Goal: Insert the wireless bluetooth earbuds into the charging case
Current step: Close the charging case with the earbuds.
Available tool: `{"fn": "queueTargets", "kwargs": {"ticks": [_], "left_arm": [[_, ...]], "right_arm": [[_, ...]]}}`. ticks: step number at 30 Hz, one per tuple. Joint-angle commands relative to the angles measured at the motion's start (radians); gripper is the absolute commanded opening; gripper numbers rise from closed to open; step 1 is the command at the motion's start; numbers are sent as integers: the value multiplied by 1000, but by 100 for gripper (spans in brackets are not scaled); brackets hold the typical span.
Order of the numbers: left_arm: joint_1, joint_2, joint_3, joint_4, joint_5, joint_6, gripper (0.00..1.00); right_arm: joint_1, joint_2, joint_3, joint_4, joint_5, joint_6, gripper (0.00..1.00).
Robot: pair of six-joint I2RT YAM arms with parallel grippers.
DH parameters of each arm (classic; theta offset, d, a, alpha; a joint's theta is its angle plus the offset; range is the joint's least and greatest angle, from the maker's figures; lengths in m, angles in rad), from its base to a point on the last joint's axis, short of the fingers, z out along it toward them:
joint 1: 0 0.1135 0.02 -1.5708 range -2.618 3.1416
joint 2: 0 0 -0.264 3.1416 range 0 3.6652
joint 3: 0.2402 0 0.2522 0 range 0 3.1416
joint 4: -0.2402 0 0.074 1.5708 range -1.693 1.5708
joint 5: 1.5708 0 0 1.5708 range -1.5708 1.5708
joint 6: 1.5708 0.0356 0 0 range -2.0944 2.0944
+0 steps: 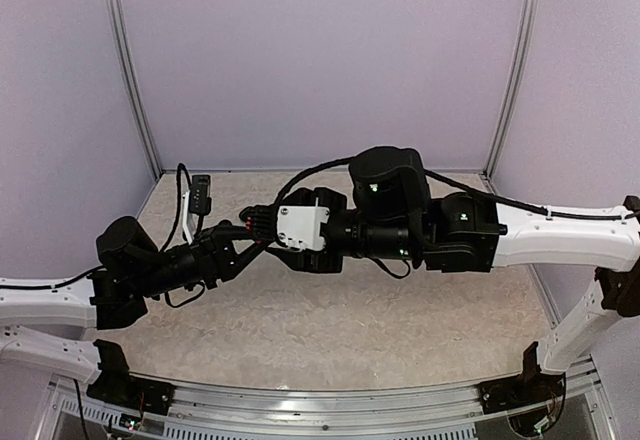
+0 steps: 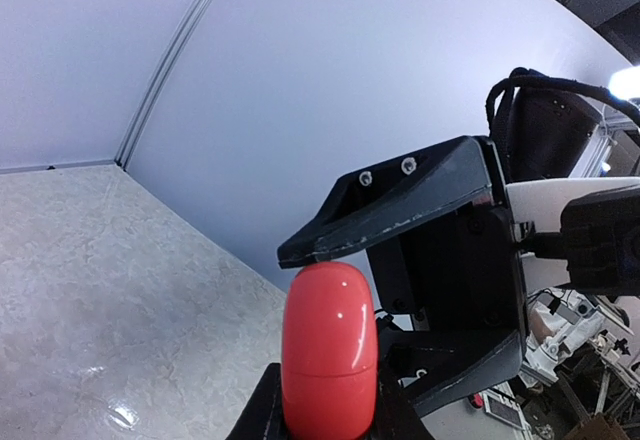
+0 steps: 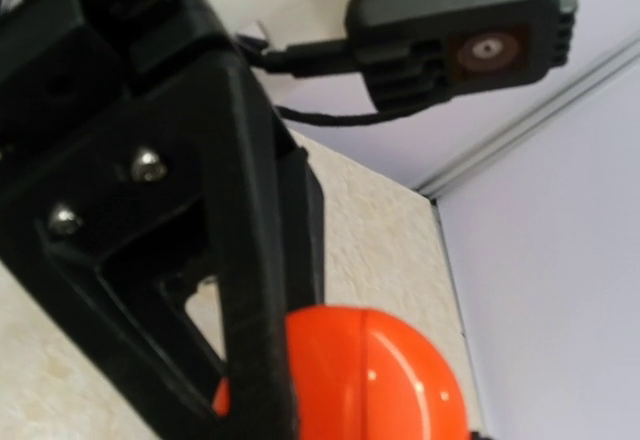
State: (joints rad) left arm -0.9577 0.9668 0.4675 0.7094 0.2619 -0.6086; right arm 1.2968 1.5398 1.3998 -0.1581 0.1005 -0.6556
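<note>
Next, the left gripper tilts downward, lowers the case (image 2: 330,345) onto the marbled tabletop farther outward from its base and releases it, since the case's lid is shut.
My left gripper (image 2: 328,412) is shut on the lower half of a glossy red, pebble-shaped charging case (image 2: 330,345), held upright with its lid shut. My right gripper (image 3: 370,410) is open and straddles the case's (image 3: 385,380) upper half. Its upper finger (image 2: 400,205) rests on the lid's tip, and its lower finger (image 2: 460,360) stands just beside the case. In the top view the left gripper (image 1: 248,234) and the right gripper (image 1: 264,224) meet above the table's left middle, hiding the case almost wholly. The earbuds are out of view.
The marbled tabletop (image 1: 330,320) lies below both arms, boxed in by pale walls with metal corner posts (image 1: 130,70). The left wrist camera (image 3: 460,30) and its cable hang close above the right gripper. A metal rail (image 1: 320,405) runs along the near edge.
</note>
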Motion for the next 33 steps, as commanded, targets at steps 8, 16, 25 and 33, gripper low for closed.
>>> {"fn": "queueTargets", "kwargs": {"ticks": [8,16,25,33], "left_arm": [[28,17,63,114,-68,-46,0],[23,36,78,107,-43,-57,0],[27,34,80,46,-109,-42,0],[124,12,63,-109,-273,-48,0]], "right_arm": [[70,0,-87,-26,12,-46,59],[79,-3,-120,33,55,-73,51],[78,-4,-138,57,88,-47,59],[6,-81,-220,130,129,70,99]]}}
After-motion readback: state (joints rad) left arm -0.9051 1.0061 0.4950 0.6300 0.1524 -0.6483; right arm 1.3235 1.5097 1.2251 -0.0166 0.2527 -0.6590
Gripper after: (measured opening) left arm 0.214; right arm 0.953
